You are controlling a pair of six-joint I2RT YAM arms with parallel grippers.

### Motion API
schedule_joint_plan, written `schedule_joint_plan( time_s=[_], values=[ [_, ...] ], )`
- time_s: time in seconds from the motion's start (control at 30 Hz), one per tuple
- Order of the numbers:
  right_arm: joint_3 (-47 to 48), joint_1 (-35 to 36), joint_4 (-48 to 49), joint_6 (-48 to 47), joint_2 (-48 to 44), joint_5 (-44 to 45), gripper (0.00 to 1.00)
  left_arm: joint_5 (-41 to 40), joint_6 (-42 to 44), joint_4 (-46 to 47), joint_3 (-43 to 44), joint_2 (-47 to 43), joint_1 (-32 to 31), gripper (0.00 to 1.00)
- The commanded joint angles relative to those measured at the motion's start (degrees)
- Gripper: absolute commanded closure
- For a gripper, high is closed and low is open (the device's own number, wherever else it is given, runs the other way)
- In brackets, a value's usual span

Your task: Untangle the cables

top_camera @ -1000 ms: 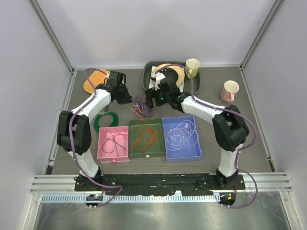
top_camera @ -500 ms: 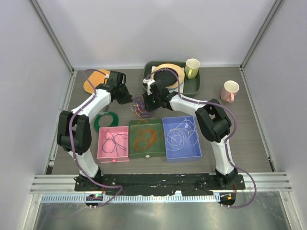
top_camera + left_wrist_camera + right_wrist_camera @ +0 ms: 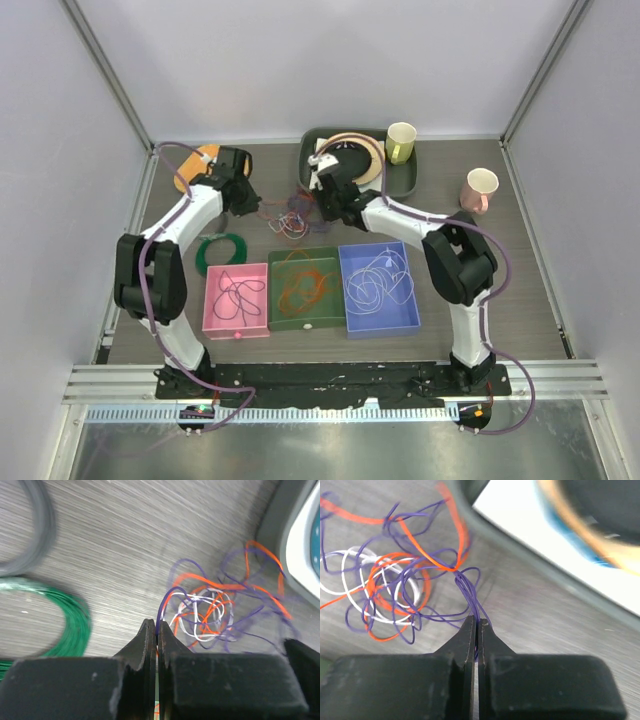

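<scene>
The right gripper pulls up toward the pink cup next, then should release while still high above the table, as pieces of purple cable run into the knot.
The cables [image 3: 291, 216] lie as a small orange, purple and white tangle on the table between my two grippers. My left gripper [image 3: 259, 207] is at the tangle's left side. In the left wrist view this gripper [image 3: 157, 626] is shut on a purple cable that runs up into the tangle [image 3: 215, 607]. From the right, my right gripper [image 3: 318, 207] meets the tangle. The right wrist view shows it [image 3: 476, 622] shut on a few purple strands leading from the knot [image 3: 395, 590].
Three bins sit in front: pink [image 3: 236, 333] with a purple cable, green [image 3: 306, 324] with orange, blue [image 3: 383, 326] with white. A green coiled ring [image 3: 220, 248] lies at the left. Behind are a dark tray [image 3: 405, 182], a yellow cup [image 3: 401, 140], a pink cup [image 3: 479, 190] and a wooden board [image 3: 195, 165].
My right gripper came down to the tangle's right side and closed on purple strands. The left arm shifted a little to the left, still gripping its cable.
</scene>
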Motion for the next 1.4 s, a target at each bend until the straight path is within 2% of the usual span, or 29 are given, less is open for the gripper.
schedule_joint_plan(
  time_s=[0.0, 0.07, 0.27, 0.43, 0.7, 1.07, 1.17, 1.2, 1.27, 1.3, 1.37],
  values=[
    [0.27, -3.95, 0.14, -2.35, -9.19, 14.13, 0.99, -4.98, 0.44, -1.17, 0.21, -6.61, 5.07, 1.0],
    [0.0, -5.63, 0.22, -2.96, -11.91, 18.16, 0.99, -5.59, 0.7, -0.46, -0.14, -8.02, 6.91, 1.0],
    [-0.44, -8.7, 0.75, -5.95, -17.98, 22.31, 0.99, -9.2, 1.23, -0.63, 0.03, -12.06, 9.21, 1.0],
    [-1.4, -11.6, 0.84, -8.15, -21.75, 29.08, 0.99, -14.64, 1.41, -2.21, -0.06, -13.3, 10.26, 1.0],
    [-4.13, -21.0, 0.84, -7.19, -29.48, 29.96, 0.99, -17.99, 2.11, -4.06, 0.56, -12.25, 11.75, 1.0],
    [-6.68, -33.65, -0.48, -6.83, -33.54, 29.08, 0.99, -17.81, 1.67, -5.47, 0.21, -11.01, 14.04, 1.0],
    [-6.94, -36.38, -0.65, -7.71, -34.5, 28.82, 0.98, -17.99, 1.5, -5.73, -0.23, -11.28, 16.59, 1.0],
    [-7.64, -36.48, -0.57, -8.23, -34.77, 25.69, 0.94, -17.56, 1.5, -5.56, -0.41, -11.28, 16.85, 1.0],
    [-8.34, -36.39, -0.48, -8.95, -35.64, 20.32, 0.93, -16.07, 1.93, -4.51, -1.19, -11.54, 16.94, 1.0],
    [-9.22, -36.39, -0.57, -8.77, -35.74, 10.64, 0.95, -12.66, 2.63, -3.02, -1.55, -11.63, 17.03, 1.0],
    [-10.1, -36.39, -0.66, -8.24, -35.65, -2.66, 0.96, -7.73, 3.34, -0.21, -3.12, -11.98, 16.94, 1.0]
  ],
)
